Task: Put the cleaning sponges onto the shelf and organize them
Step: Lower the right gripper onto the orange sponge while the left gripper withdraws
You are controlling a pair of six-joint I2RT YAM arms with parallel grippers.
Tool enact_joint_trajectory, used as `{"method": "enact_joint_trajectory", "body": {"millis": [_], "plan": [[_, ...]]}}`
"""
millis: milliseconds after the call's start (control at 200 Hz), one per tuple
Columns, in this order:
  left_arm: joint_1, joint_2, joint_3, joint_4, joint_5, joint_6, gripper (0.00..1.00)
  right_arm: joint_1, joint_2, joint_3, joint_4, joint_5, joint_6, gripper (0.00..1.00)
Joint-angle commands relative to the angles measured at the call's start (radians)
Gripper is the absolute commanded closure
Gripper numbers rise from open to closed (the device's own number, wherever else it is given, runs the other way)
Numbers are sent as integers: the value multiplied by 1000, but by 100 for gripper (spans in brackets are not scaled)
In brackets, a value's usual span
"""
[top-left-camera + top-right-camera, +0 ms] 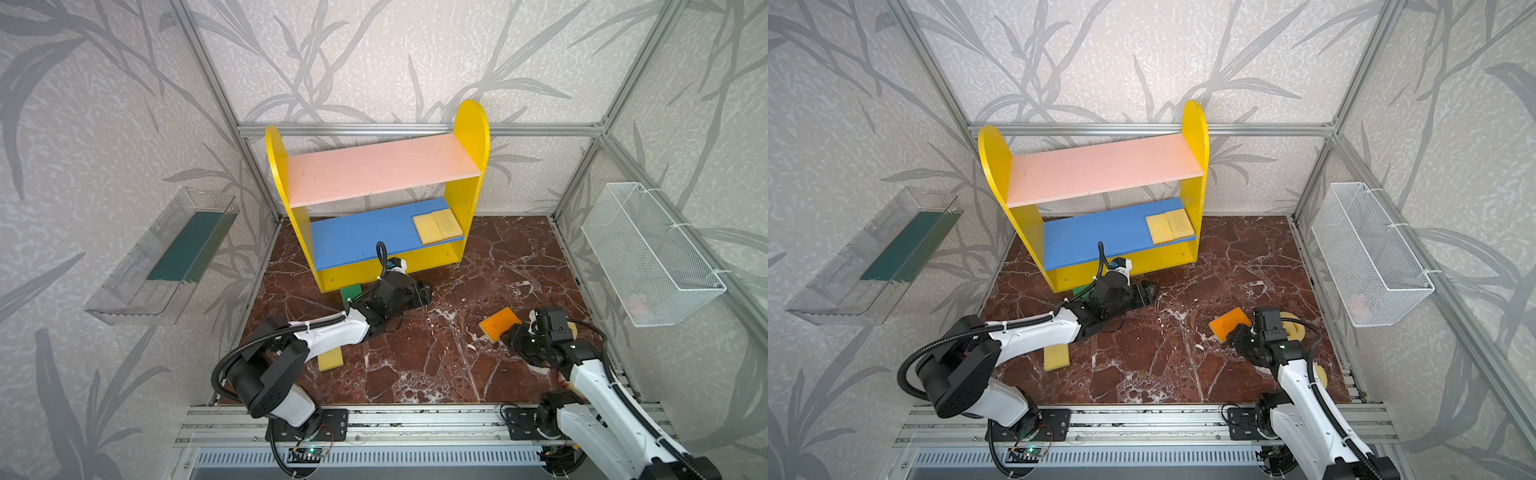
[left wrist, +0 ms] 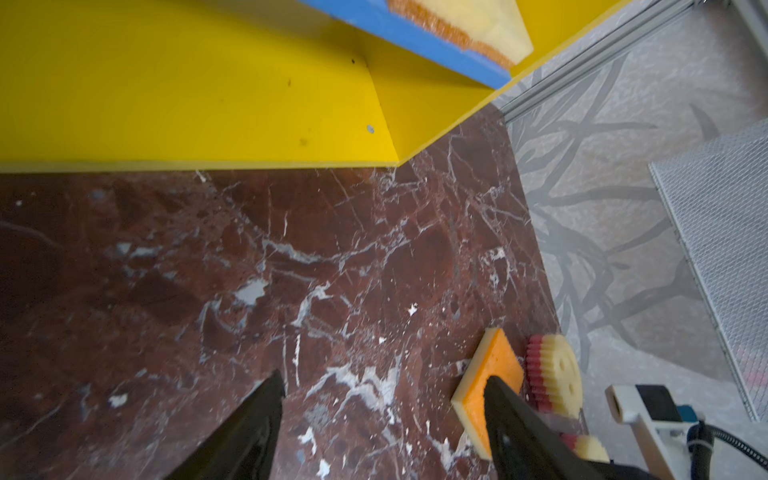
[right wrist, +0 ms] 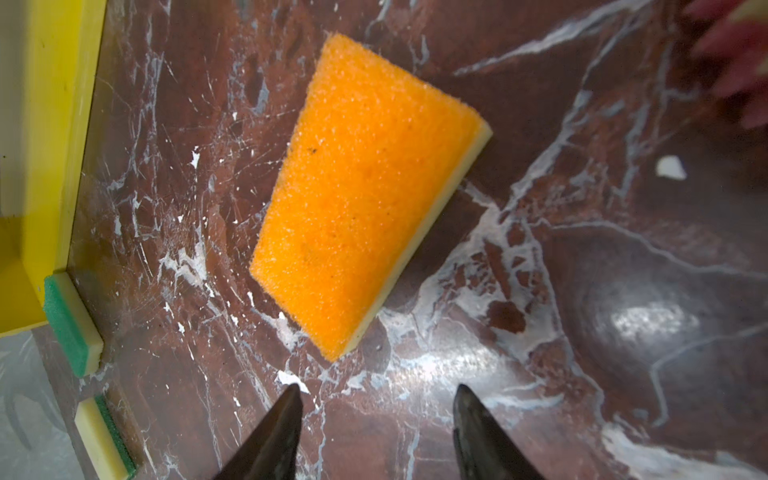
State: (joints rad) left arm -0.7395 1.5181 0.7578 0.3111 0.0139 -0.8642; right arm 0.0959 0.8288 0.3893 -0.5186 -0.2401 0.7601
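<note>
Next, my right gripper lowers its open, empty fingers outward onto the orange-faced sponge's near long edge (image 1: 501, 336) (image 3: 416, 248) and closes, as that edge is below and just outward.
The shelf (image 1: 374, 174) stands at the back, with two yellow sponges (image 1: 438, 225) side by side at the right end of its blue board. An orange-faced sponge (image 3: 365, 195) lies on the marble floor, orange side up. My right gripper (image 3: 378, 388) hovers open just short of its near corner, nothing between the fingers. My left gripper (image 2: 384, 378) is open and empty above bare floor in front of the shelf base. A green-faced sponge (image 1: 351, 295) sits by the shelf's front left corner. A yellow sponge (image 1: 330, 359) lies partly under the left arm. A round smiley sponge (image 2: 557, 374) lies to the right of the orange one.
A clear plastic tray (image 1: 162, 257) hangs on the left wall and a white wire basket (image 1: 652, 253) on the right wall. A second round yellow sponge (image 1: 1318, 376) lies behind the right arm near the right wall. An aluminium rail (image 1: 415, 419) runs along the front edge.
</note>
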Motion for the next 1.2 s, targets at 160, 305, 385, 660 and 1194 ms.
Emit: {"method": "enact_joint_trajectory", "body": {"millis": [160,305,385,660,1194], "plan": [[-26,-99,-117,-7,-65,36,22,-86,179,21,181,-105,-27,47],[-26,-122,-153,17,-12,41,22,-102,274,63,191,-116,-54,55],[-26,-122,-159,25,15,35,23,-105,316,78,202,-120,-62,59],[-26,-98,-164,54,79,25,22,-110,466,120,257,-149,-91,78],[-5,-8,-146,351,422,-33,19,-81,402,167,301,-307,-165,93]]}}
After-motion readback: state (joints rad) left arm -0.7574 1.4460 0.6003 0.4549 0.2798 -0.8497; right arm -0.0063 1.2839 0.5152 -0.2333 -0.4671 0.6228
